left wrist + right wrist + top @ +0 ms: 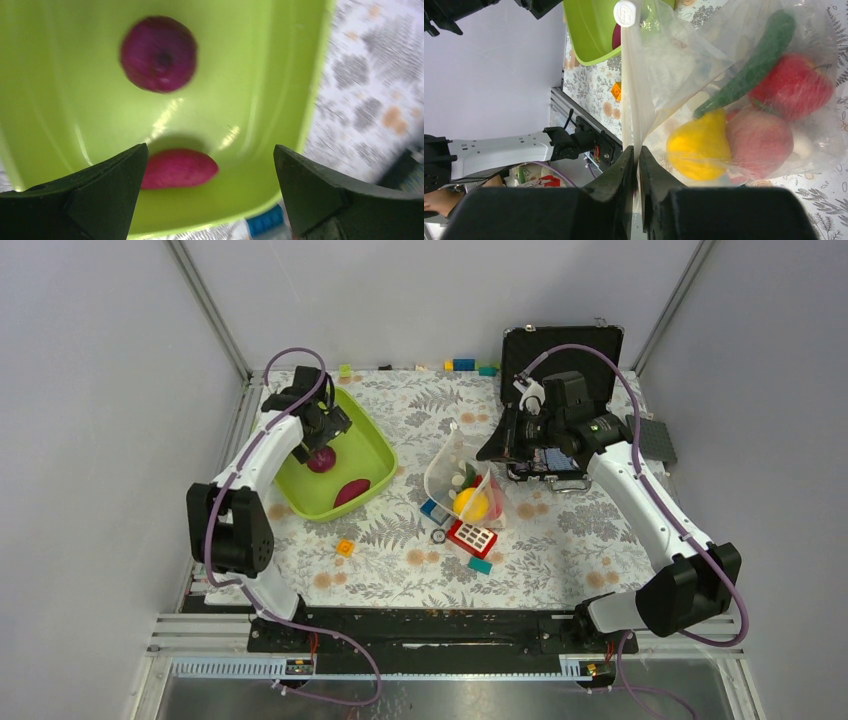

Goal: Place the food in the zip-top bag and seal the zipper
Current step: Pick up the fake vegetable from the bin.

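I need to lower my left gripper in the lime-green tub (385,455) next, with its fingers open on either side of the purple onion, and then close it on the onion's sides.
In the top view my left gripper (322,432) hangs open above the lime-green tub (385,455). The left wrist view shows its open gripper (210,150) with nothing in it, above a purple onion (158,54) and a dark red piece (180,168) on the tub floor. The zip-top bag (462,475) stands mid-table. My right gripper (637,152) is shut on the bag's whitish zipper (630,90). Inside the bag lie a yellow bell pepper (698,145), a pink peach (759,142), a red fruit (794,85) and a long green vegetable (749,70).
An open black case (565,350) stands at the back right behind the right arm. A red-and-white block (472,537), a teal block (480,564), a blue block (432,509), a round chip (438,535) and an orange block (345,547) lie near the bag. Small blocks (463,365) line the far edge.
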{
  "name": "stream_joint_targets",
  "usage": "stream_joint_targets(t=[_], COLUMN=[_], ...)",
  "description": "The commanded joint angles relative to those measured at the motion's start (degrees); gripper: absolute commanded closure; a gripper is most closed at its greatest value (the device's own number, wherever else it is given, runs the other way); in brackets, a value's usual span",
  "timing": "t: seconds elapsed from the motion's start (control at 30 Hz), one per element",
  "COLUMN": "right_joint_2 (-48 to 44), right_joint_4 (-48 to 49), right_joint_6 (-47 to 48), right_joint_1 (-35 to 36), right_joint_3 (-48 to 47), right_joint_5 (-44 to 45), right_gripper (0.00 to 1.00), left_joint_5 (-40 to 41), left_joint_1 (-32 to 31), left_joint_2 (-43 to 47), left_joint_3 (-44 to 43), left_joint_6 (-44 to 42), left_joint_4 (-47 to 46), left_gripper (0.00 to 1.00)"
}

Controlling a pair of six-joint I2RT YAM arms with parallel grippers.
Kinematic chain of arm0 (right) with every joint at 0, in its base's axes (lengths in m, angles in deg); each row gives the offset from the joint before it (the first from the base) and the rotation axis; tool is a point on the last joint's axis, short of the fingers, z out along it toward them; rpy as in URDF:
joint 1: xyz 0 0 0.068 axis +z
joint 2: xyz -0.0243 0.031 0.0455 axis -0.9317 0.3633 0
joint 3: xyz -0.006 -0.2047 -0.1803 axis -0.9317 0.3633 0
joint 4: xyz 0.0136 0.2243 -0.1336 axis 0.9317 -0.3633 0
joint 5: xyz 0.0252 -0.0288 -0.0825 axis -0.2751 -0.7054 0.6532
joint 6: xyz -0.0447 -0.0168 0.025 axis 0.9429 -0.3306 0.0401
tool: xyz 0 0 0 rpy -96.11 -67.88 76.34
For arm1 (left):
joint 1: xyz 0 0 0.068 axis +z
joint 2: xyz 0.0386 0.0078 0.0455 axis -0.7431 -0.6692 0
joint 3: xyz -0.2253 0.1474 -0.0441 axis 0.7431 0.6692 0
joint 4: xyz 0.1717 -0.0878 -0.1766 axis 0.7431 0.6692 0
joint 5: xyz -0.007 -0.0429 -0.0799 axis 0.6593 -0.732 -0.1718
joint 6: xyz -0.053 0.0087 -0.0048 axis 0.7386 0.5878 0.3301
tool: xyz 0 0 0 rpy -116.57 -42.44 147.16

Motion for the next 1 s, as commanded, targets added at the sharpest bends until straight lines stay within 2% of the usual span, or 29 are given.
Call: stream_joint_targets(t=[0.0,0.13,0.23,0.33,0.43,0.8,0.9,0.97], right_joint_2=[-1.3,-1.2,-1.2,-1.4,-1.5,-0.9,-0.8,-0.8], right_joint_4=[-0.9,-2.2,-2.7,-2.6,-2.6,-2.6,-2.5,-2.3], right_joint_6=[2.3,3.3,3.7,3.5,3.4,3.4,3.2,3.2], right_joint_1=[0.3,0.3,0.3,0.3,0.3,0.3,0.3,0.3], right_joint_3=[-0.8,-1.2,-1.6,-1.4,-1.3,-1.2,-1.4,-1.6], right_joint_5=[1.9,4.3,4.7,4.7,4.7,5.0,5.2,5.4], right_gripper=[0.86,0.86,0.86,0.86,0.86,0.86,0.86,0.86], left_joint_5=[16.5,17.8,13.2,5.3,3.0,-2.1,-2.9,-1.7], left_joint_1=[0.9,3.2,5.4,7.2,7.3,6.9,5.8,5.3], left_joint_2=[-2.6,-5.6,-8.1,-10.7,-12.8,-16.4,-16.7,-16.6], left_joint_3=[-4.9,-3.8,-2.0,-0.8,-0.1,2.2,2.2,2.3], left_joint_6=[-0.2,-0.7,-2.9,-3.8,-5.1,-6.5,-7.8,-8.1], left_joint_4=[2.8,2.2,-2.7,-7.8,-11.4,-12.0,-11.4,-10.7], left_gripper=[0.01,0.01,0.01,0.01,0.01,0.04,0.08,0.14])
